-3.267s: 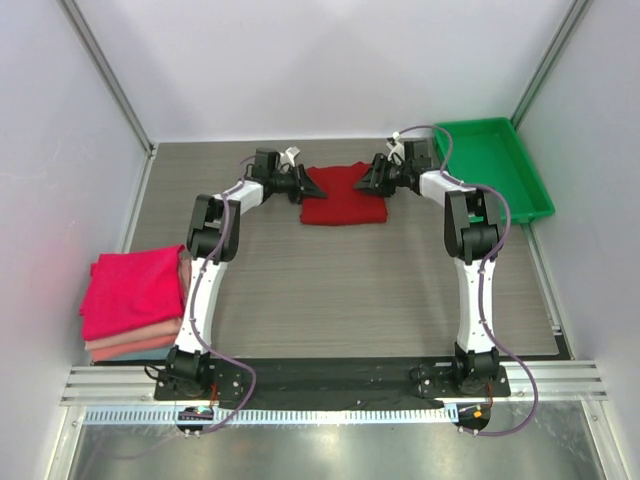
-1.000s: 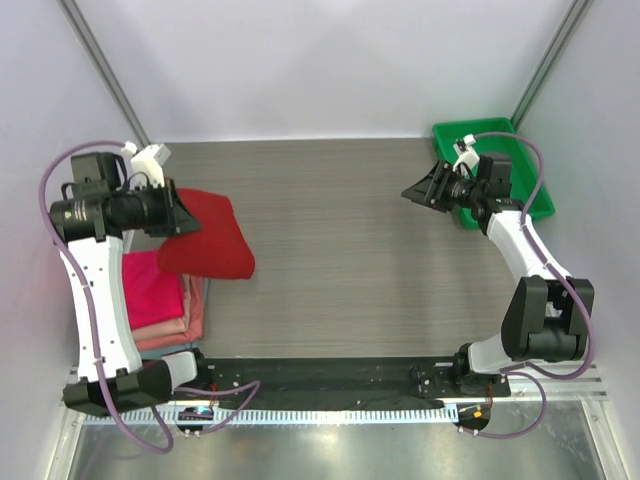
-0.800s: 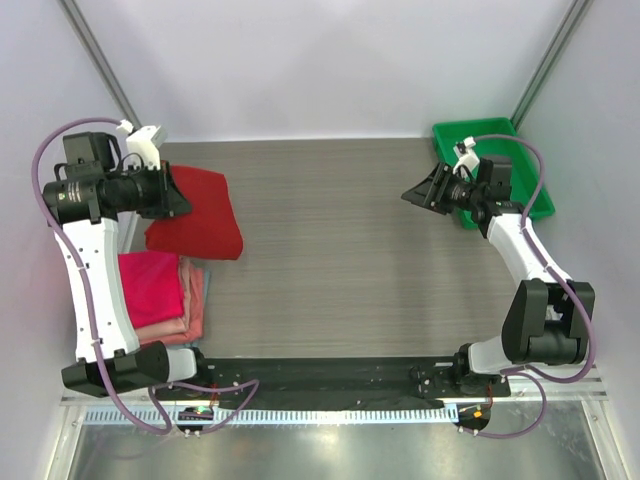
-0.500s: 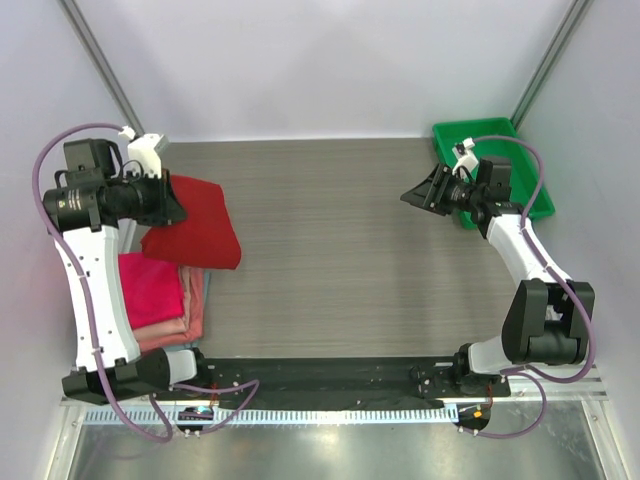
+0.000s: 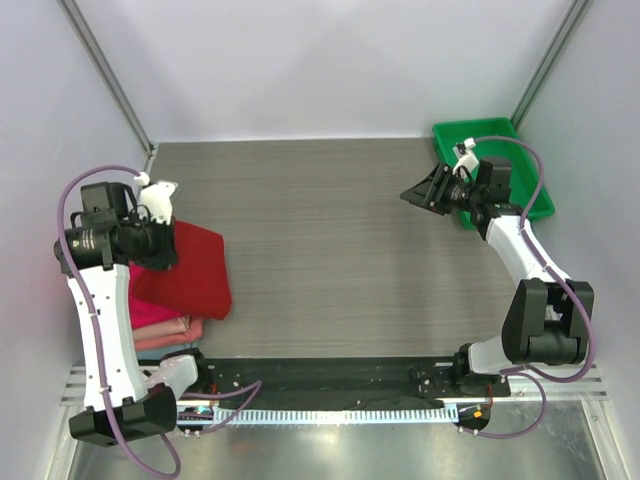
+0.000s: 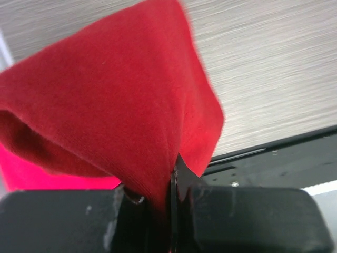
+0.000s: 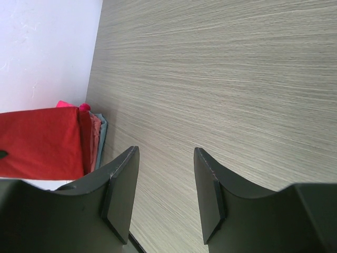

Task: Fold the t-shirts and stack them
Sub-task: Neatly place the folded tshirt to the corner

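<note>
My left gripper moves to the left in the top view next, down over the magenta cloth, and releases, since the crimson shirt (image 6: 110, 100) juts past the stack.
My left gripper (image 5: 158, 248) is shut on the folded dark crimson t-shirt (image 5: 192, 270) and holds it over the stack at the table's left edge. In the left wrist view the crimson shirt (image 6: 110, 100) fills the left and middle of the frame, pinched between the jaws of the gripper (image 6: 172, 182). The stack (image 5: 165, 327) beneath shows magenta, salmon and pale pink edges; magenta cloth (image 6: 31, 174) shows under the crimson one. My right gripper (image 5: 418, 192) is open and empty, raised near the green tray; in its wrist view (image 7: 164, 179) it looks across the table at the stack (image 7: 52, 142).
A green plastic tray (image 5: 500, 160) sits at the back right corner. White walls close in the table on three sides. The black base rail (image 5: 330, 375) runs along the near edge.
The left arm has carried the crimson shirt from the table's back middle to the left and raised it above the stack. The right gripper let go and pulled back by the tray.
</note>
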